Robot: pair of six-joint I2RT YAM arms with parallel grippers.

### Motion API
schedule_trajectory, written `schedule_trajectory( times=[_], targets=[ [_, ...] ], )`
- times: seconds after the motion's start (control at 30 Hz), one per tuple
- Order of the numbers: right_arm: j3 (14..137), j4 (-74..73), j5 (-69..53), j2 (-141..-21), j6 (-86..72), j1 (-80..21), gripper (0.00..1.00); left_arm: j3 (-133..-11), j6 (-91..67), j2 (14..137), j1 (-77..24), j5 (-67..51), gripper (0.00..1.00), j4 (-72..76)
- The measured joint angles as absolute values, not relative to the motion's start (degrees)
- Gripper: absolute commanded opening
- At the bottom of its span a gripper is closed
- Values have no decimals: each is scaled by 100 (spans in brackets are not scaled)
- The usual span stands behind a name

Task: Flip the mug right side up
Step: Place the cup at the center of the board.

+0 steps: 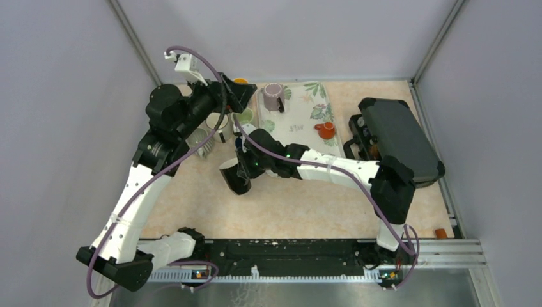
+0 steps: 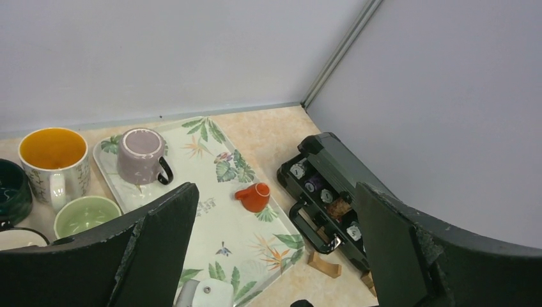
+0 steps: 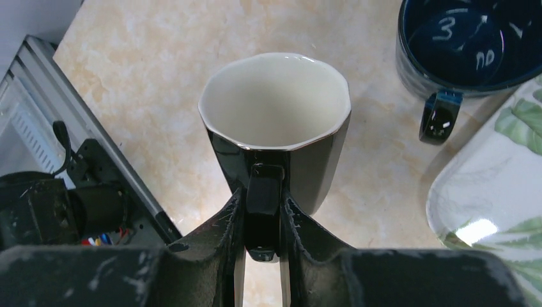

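Observation:
The robot's right gripper needs to move outward and down while tilting the black mug upright, so that the black mug gets onto the marble beside the dark blue mug.
The black mug with a white inside [image 3: 275,121] is held by its handle [image 3: 263,208] between my right gripper's fingers [image 3: 263,220]; its mouth faces the wrist camera and it hangs tilted above the marble table. In the top view the mug [image 1: 234,176] sits at the tip of my right gripper [image 1: 243,167], left of the table's middle. My left gripper [image 2: 275,256] is open and empty, raised above the back left of the table [image 1: 240,96].
A leaf-patterned tray [image 1: 300,118] at the back holds an upside-down mauve mug [image 1: 273,96] and a small orange cup [image 1: 325,130]. A yellow-lined mug [image 2: 52,160], green cup [image 2: 83,215] and dark blue mug [image 3: 460,45] stand nearby. An open black case [image 1: 393,137] lies right.

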State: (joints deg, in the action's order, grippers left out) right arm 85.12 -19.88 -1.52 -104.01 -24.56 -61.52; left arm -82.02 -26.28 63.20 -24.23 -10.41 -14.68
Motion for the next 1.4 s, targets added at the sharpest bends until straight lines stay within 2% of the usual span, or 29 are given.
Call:
schedule_trajectory(
  times=[0.3, 0.53, 1.0, 1.23, 1.4],
  targets=[
    [7406, 250, 336, -10490, -2154, -6178, 0, -8084, -2622, 6097, -2423, -814, 99, -1511],
    [7282, 1688, 565, -10930, -1719, -6178, 0, -8084, -2622, 5961, -2423, -779, 99, -1507],
    [7286, 2987, 681, -11679, -1050, -6178, 0, -8084, -2620, 5964, -2423, -843, 99, -1505],
    [7286, 3017, 687, -11688, -1041, -6178, 14, -8007, -2622, 5961, -2423, -899, 99, -1500],
    [7286, 3094, 687, -11734, -1009, -6178, 20, -7896, -2626, 5961, -2423, -943, 98, -1500]
  ],
)
